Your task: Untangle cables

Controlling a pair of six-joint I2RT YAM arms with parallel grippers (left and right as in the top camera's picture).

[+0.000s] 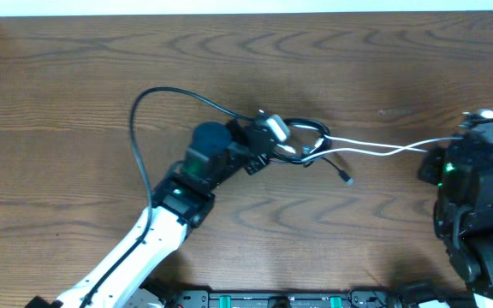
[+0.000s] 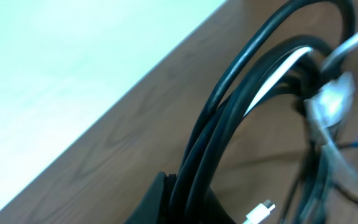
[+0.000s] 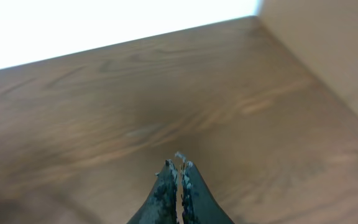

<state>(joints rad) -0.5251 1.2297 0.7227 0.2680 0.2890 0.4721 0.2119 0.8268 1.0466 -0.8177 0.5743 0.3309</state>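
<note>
Bare wood lies right of the right gripper in the wrist view, so next it pulls the white cable (image 1: pixel 375 148) that way, off the tangle, and releases it.
A tangle of black cables (image 1: pixel 302 130) lies mid-table. My left gripper (image 1: pixel 262 151) is shut on several black cables (image 2: pixel 241 106) of the tangle, which run up between its fingers (image 2: pixel 191 205). A thin white cable (image 1: pixel 375 148) stretches taut from the tangle to the right, to my right gripper (image 1: pixel 478 127). The right fingers (image 3: pixel 179 168) are pressed together with a sliver of white at their tips. A white plug (image 2: pixel 260 213) lies beside the left fingers.
A small loose plug end (image 1: pixel 347 178) hangs in the air just right of the tangle. Part of the white cable is caught in the bundle. The table's far edge (image 1: pixel 246 12) runs along the top; its right edge is close to the right arm.
</note>
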